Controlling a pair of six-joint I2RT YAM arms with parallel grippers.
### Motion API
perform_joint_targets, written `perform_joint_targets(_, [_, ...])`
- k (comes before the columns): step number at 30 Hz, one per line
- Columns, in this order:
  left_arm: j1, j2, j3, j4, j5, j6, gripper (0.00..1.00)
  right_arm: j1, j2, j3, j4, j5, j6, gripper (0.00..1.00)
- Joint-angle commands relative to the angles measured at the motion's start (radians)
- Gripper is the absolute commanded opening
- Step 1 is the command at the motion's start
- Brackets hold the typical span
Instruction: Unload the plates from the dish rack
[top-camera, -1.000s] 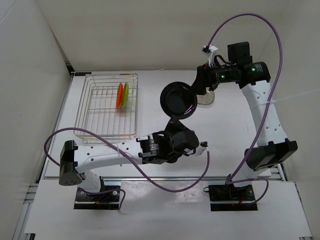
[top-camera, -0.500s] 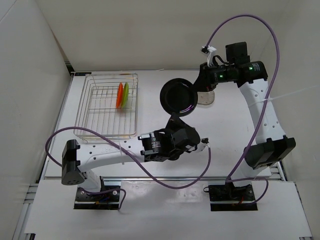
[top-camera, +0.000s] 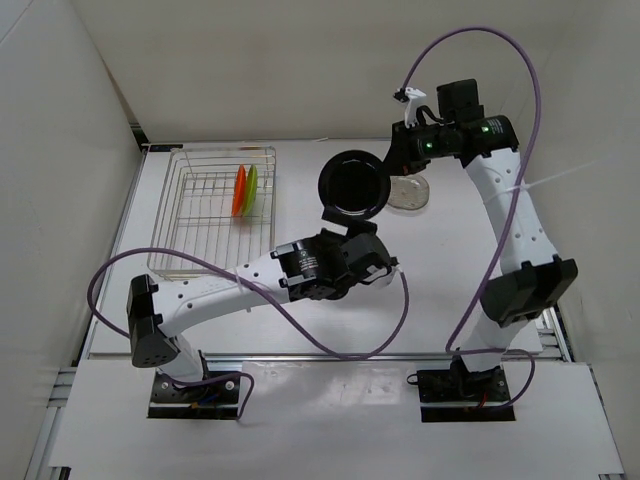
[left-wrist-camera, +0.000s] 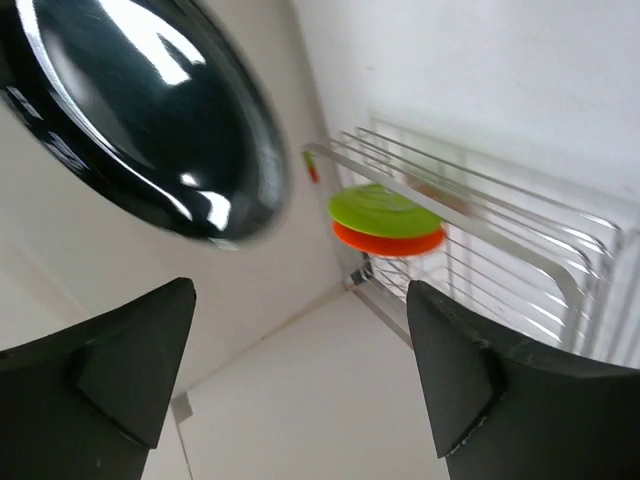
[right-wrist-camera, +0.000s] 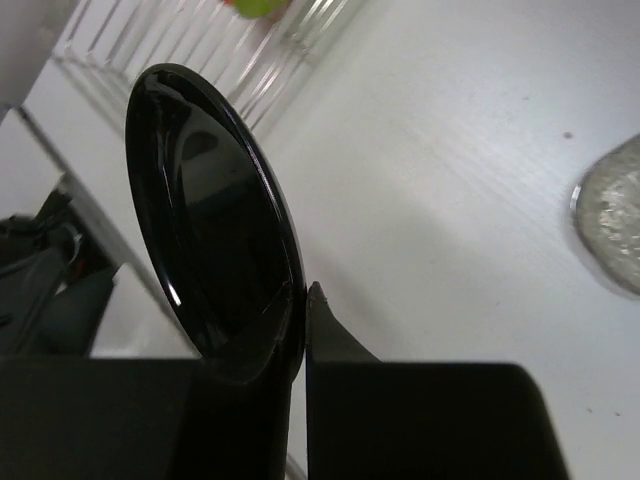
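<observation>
I will lower the black plate (top-camera: 353, 186) onto the bare tabletop beside the clear plate, below my right gripper and to its left in the top view, and release it there.
The black plate (top-camera: 353, 186) hangs nearly level, face up, above the table, with my right gripper (top-camera: 388, 176) shut on its right rim; in the right wrist view the rim of the black plate (right-wrist-camera: 210, 220) is pinched where the right gripper (right-wrist-camera: 303, 300) closes. My left gripper (top-camera: 348, 222) stands open just below the plate, apart from it. The left wrist view shows the left gripper (left-wrist-camera: 300, 290) empty, the black plate (left-wrist-camera: 140, 110) above its left finger. A red-orange plate (top-camera: 240, 190) and a lime green plate (top-camera: 251, 187) stand upright in the dish rack (top-camera: 190, 215). The clear plate (top-camera: 408, 192) lies flat on the table.
The dish rack's wire side (left-wrist-camera: 500, 250) shows behind the green plate (left-wrist-camera: 385, 208) and the red-orange plate (left-wrist-camera: 390, 240) in the left wrist view. Purple cables loop off both arms. White walls close in the table at left and back.
My left gripper has opened and let go of the black plate. The right gripper shut on the plate's rim and now holds it alone, shifted slightly left.
</observation>
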Motion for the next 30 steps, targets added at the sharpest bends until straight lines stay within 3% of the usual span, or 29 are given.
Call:
perform_joint_targets(1, [0.035, -0.039, -0.006, -0.300, 0.093, -0.175, 1.00, -0.001, 0.104, 0.070, 0.097, 0.143, 0.072, 0.00])
perform_joint_targets(4, [0.140, -0.084, -0.035, -0.326, 0.122, -0.207, 1.00, -0.011, 0.163, 0.043, 0.217, 0.194, 0.137, 0.00])
perform_joint_targets(6, [0.222, -0.098, 0.031, -0.309, 0.165, -0.230, 1.00, -0.011, 0.227, 0.054, 0.242, 0.208, 0.157, 0.00])
perform_joint_targets(7, [0.315, -0.109, 0.061, -0.289, 0.179, -0.242, 1.00, -0.011, 0.253, 0.068, 0.242, 0.195, 0.157, 0.00])
perform_joint_targets(9, [0.415, -0.121, 0.147, -0.230, 0.199, -0.253, 1.00, -0.011, 0.330, 0.109, 0.251, 0.179, 0.169, 0.00])
perform_joint_targets(10, [0.517, -0.130, 0.157, -0.099, 0.190, -0.262, 1.00, -0.011, 0.377, 0.122, 0.251, 0.169, 0.180, 0.00])
perform_joint_targets(13, [0.683, -0.142, 0.180, 0.098, 0.095, -0.322, 1.00, -0.011, 0.453, 0.142, 0.292, 0.157, 0.204, 0.00])
perform_joint_targets(16, [0.804, -0.093, 0.264, 0.075, 0.096, -0.472, 1.00, -0.011, 0.514, 0.142, 0.350, 0.157, 0.227, 0.00])
perform_joint_targets(21, [0.895, -0.069, 0.304, -0.024, 0.216, -0.660, 1.00, -0.011, 0.597, 0.165, 0.393, 0.168, 0.301, 0.00])
perform_joint_targets(30, [0.895, -0.060, 0.272, -0.088, 0.363, -0.730, 1.00, 0.009, 0.635, 0.114, 0.490, 0.264, 0.433, 0.00])
